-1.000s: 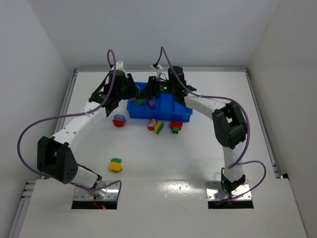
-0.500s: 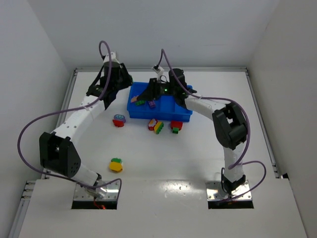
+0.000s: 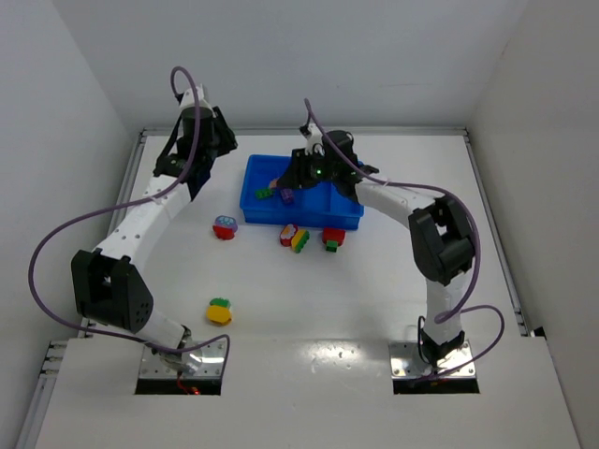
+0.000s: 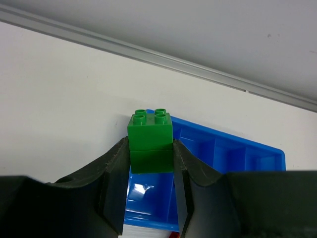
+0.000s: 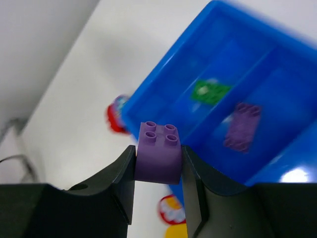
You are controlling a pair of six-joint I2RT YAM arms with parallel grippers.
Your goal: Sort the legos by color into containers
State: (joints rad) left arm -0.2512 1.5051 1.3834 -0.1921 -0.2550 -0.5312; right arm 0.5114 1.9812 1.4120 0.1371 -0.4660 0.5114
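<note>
My right gripper will move down and across into the purple brick's compartment [image 3: 289, 197] [image 5: 249, 134], which is below it and to its right in the wrist view, and let go of the lego of the same color.
My left gripper [image 4: 150, 166] is shut on a green lego [image 4: 150, 139], held above the table left of the blue tray [image 4: 233, 153]; in the top view it [image 3: 195, 180] is beyond the tray's left end. My right gripper [image 5: 158, 171] is shut on a purple lego [image 5: 158, 153] and hovers over the left part of the tray [image 5: 277, 84]; the top view shows it [image 3: 282, 181] there. In the tray [image 3: 309, 223] lie a green brick [image 3: 266, 194] and a purple brick [image 3: 286, 196], in neighbouring compartments.
Loose two-colour pieces lie in front of the tray: red and purple [image 3: 225, 227], red and yellow [image 3: 294, 236], red and green [image 3: 333, 238]. A yellow and green piece [image 3: 220, 311] lies nearer the left arm's base. White walls enclose the table.
My left gripper has pulled away from the tray's left end, leftwards and back, with the green lego. My right gripper has stayed over the tray, holding the purple lego.
</note>
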